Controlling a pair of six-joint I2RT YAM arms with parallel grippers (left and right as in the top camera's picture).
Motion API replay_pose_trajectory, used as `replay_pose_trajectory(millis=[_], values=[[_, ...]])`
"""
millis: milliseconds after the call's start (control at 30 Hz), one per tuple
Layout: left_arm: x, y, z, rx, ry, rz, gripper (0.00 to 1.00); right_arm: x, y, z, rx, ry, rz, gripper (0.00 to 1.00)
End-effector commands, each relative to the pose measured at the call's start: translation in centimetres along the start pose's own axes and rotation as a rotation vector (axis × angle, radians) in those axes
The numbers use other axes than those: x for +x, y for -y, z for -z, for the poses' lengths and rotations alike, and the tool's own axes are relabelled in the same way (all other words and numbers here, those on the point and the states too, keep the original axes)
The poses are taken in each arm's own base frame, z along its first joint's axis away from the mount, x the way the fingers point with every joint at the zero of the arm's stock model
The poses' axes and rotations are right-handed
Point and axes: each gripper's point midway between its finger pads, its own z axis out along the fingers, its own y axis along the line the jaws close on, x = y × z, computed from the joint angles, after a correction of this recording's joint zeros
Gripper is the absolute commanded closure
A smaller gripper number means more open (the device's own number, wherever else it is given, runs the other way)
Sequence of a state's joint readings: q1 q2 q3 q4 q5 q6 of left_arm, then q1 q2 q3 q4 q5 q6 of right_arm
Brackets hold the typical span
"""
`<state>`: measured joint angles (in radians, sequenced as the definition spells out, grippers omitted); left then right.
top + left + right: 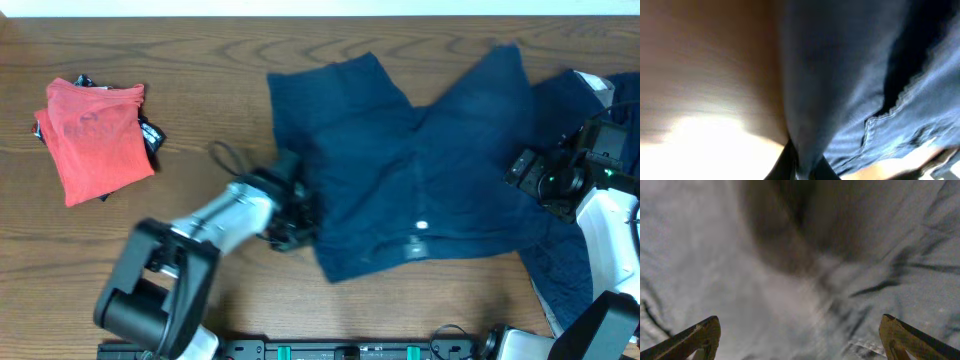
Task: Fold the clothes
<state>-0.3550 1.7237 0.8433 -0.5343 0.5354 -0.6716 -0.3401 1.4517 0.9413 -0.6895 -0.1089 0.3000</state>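
The shorts [420,170] are still touching the other navy cloth, so my left gripper needs to move toward the red garment next, over the bare tabletop, and let go of the fold there.
The dark navy shorts [420,170] lie spread across the middle of the wooden table, waistband toward the front with a small pale label [421,226]. My left gripper [300,215] is at the shorts' left edge, shut on a fold of the navy cloth [860,75], which runs down between its fingers [805,167]. My right gripper [530,170] hovers over the shorts' right part with its fingers wide open [800,335] above the cloth [790,255]. More navy cloth [585,95] lies under the right arm at the table's right edge.
A folded red garment [95,135] lies at the far left of the table [200,80]. A dark cable [225,155] loops beside the left arm. The arm bases stand along the front edge.
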Motion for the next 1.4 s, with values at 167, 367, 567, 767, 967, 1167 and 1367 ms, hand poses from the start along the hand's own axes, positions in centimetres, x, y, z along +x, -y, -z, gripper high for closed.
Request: replay_pose_trajectory(millis=[167, 367, 567, 767, 967, 1167, 1367], values=[[-14.9, -4.2, 12.7, 0.058, 0.412, 0.041, 0.94, 0.1, -1.1, 0.5, -0.072, -0.01, 0.024, 0.01], [-21.4, -2.9, 25.2, 0.147, 0.719, 0.04, 0.94, 0.4, -2.2, 0.6, -0.131, -0.027, 0.051, 0.01], [-21.4, -1.9, 28.7, 0.156, 0.755, 0.036, 0.34, 0.6, -2.8, 0.7, -0.171, -0.033, 0.072, 0.01], [-16.8, -3.1, 24.3, 0.084, 0.516, 0.121, 0.02, 0.8, -3.8, 0.8, -0.21, -0.038, 0.103, 0.01], [-9.8, -3.9, 20.4, -0.027, 0.226, 0.201, 0.02, 1.2, -5.2, 0.8, -0.236, -0.04, 0.17, 0.02], [-5.1, -3.5, 15.8, -0.109, 0.047, 0.309, 0.02, 1.4, -7.0, 0.8, -0.261, -0.026, 0.224, 0.01], [-1.6, -3.4, 9.8, -0.184, -0.027, 0.412, 0.02, 1.5, -7.3, 0.7, -0.251, -0.021, 0.243, 0.01]])
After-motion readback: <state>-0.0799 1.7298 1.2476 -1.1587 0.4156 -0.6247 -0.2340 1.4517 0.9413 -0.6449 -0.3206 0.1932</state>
